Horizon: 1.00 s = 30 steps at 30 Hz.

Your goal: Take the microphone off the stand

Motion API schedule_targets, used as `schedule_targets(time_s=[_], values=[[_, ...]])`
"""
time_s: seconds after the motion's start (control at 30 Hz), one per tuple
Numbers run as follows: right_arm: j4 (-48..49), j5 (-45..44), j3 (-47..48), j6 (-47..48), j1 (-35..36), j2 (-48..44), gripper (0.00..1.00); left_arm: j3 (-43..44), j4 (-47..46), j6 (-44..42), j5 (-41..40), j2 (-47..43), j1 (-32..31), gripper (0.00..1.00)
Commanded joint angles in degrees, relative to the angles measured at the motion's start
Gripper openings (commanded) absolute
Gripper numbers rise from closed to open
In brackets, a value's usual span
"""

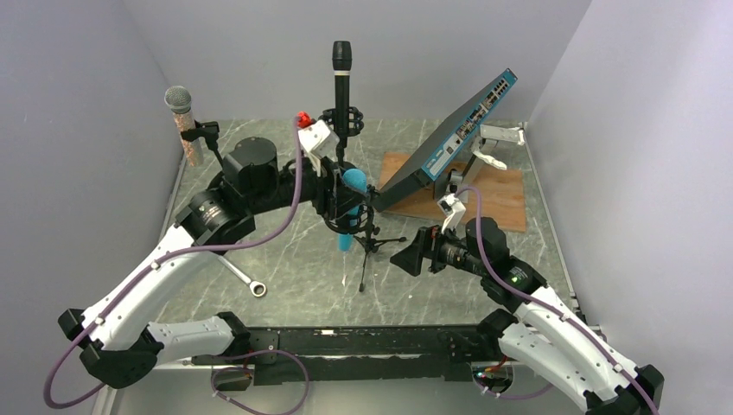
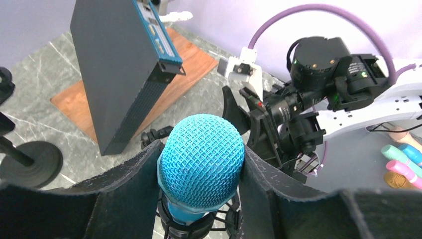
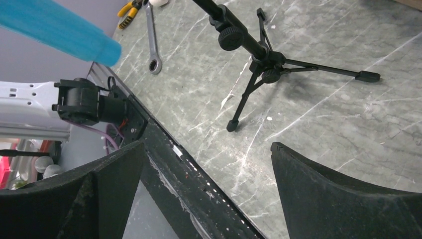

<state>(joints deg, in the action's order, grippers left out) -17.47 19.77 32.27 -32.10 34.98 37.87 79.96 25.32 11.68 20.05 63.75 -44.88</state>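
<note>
Bare tabletop lies by the wrench, below and to the left in the top view, so next the robot's left gripper needs to lift the microphone out, carry it over there, lower it and release it.
The blue microphone point(image 1: 353, 183) sits tilted in the shock mount of a small black tripod stand point(image 1: 370, 246) at mid-table. My left gripper point(image 1: 341, 203) reaches in from the left. In the left wrist view its two black fingers press against both sides of the blue mesh head point(image 2: 201, 159), with the mount's ring point(image 2: 199, 226) just below. My right gripper point(image 1: 406, 258) hovers to the right of the stand, wide open and empty. The right wrist view shows my right gripper point(image 3: 207, 145) above the table's front edge, the stand's legs point(image 3: 263, 64) beyond, and the microphone's blue tail point(image 3: 54, 27) at top left.
A black microphone point(image 1: 342, 78) stands on a tall stand at the back. A silver one point(image 1: 180, 108) is clipped at the far left. A blue-edged network switch point(image 1: 449, 138) leans over a wooden board point(image 1: 501, 194). A wrench point(image 1: 246, 278) lies front left.
</note>
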Motion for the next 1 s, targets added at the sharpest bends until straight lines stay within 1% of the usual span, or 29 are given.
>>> schedule_targets(time_s=[0.0,0.07,0.17,0.27,0.43,0.53,0.6,0.73,0.87,0.93,0.97], values=[[1.0,-1.0,-0.9,-1.1,0.3,-1.1,1.0,7.0,0.1,-2.2,1.0,1.1,0.1,0.24],[0.8,-1.0,-1.0,-1.1,0.3,-1.2,1.0,10.3,0.9,-2.7,2.2,2.3,0.1,0.24],[0.4,-1.0,-0.7,-1.0,0.3,-1.3,1.0,17.6,3.0,-3.5,4.2,4.7,0.1,0.22],[0.1,-1.6,-0.4,-0.7,0.2,-1.3,1.0,22.3,3.3,-3.8,6.4,6.5,0.1,0.21],[0.2,-1.8,-0.3,-0.7,0.3,-0.8,1.0,27.4,1.3,-5.2,5.5,6.2,0.1,0.22],[0.5,-1.8,-0.6,-1.0,0.3,-0.9,1.0,29.5,-0.8,-6.0,3.7,5.1,0.5,0.19],[0.7,-1.9,-0.9,-1.1,0.3,-1.0,1.0,29.6,-2.6,-4.6,4.5,3.8,2.3,0.17],[1.3,-1.7,-1.6,-1.4,0.3,-0.8,1.0,26.9,-5.6,-6.2,-0.6,-0.3,2.7,0.09],[1.3,-1.6,-1.5,-1.2,0.3,-0.2,1.0,26.6,-4.7,-8.5,-7.0,-3.1,2.7,0.04],[1.1,-1.7,-1.3,-1.1,0.3,-0.2,1.0,25.8,-2.7,-9.9,-11.8,-4.3,2.7,0.03],[0.9,-1.8,-1.2,-1.0,0.3,-0.3,1.0,24.9,-1.5,-10.4,-16.6,-5.0,2.7,0.01]])
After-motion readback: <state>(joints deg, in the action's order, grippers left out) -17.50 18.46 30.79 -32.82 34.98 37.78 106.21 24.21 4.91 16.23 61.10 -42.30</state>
